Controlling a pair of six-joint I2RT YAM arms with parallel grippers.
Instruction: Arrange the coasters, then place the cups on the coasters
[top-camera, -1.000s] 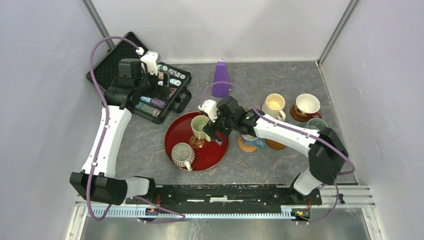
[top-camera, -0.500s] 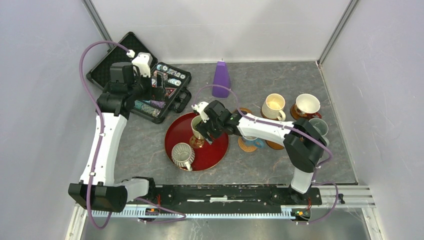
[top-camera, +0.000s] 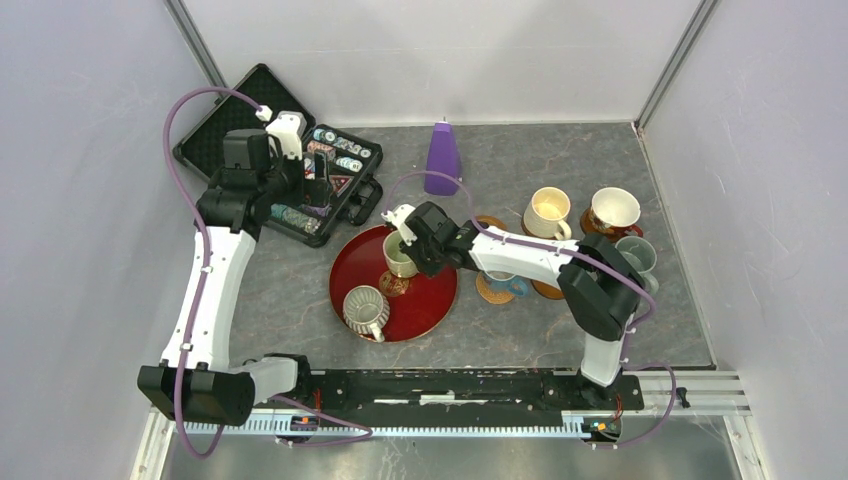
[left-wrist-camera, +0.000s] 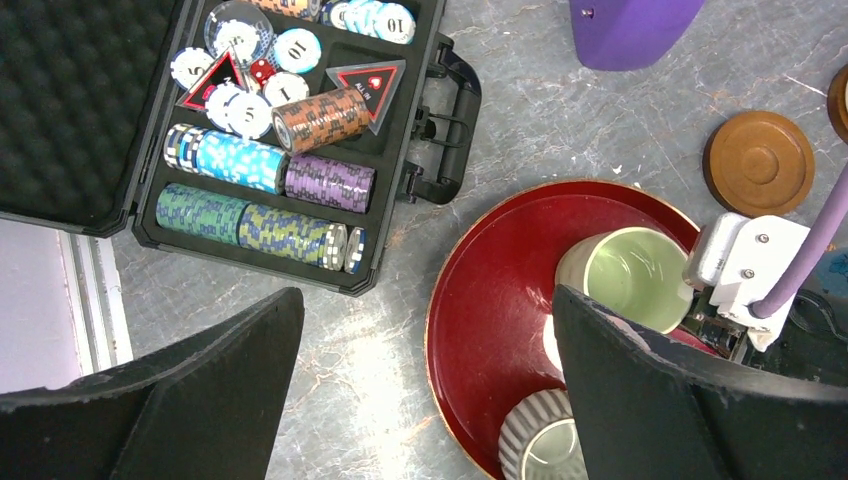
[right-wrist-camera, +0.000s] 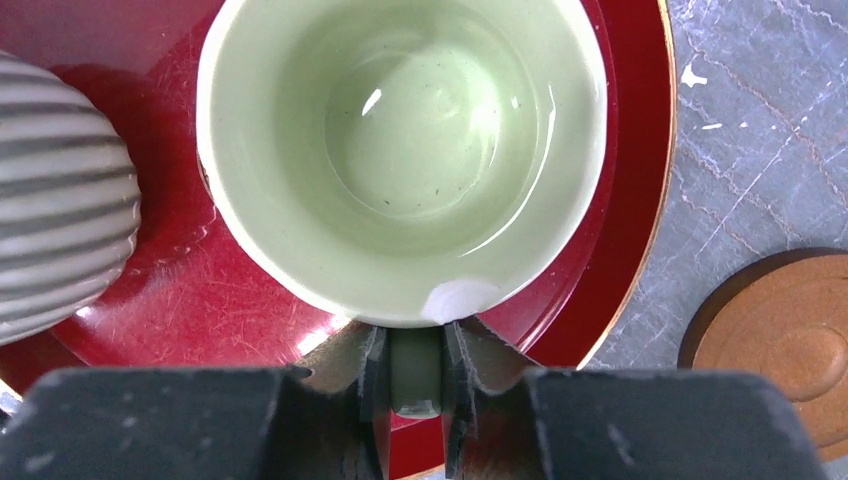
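Note:
My right gripper lifts and carries the pale green cup across and down onto the bare brown coaster next, since that coaster lies to its right in the top view.
A pale green cup stands on the red tray, and my right gripper is shut on its handle. From above, the right gripper sits at that cup's right side. A ribbed grey cup stands on the tray's near part. Cream-yellow, patterned white and grey-blue cups stand at the right. A blue-handled cup sits on a tan coaster. A brown coaster lies bare beside the tray. My left gripper hangs open over the chip case.
An open black case of poker chips lies at the back left, its handle close to the red tray's rim. A purple cone stands at the back centre. Another brown coaster shows partly under the right arm.
My right gripper moved left to the pale green cup and shut on its handle. The left arm shifted slightly and stayed open.

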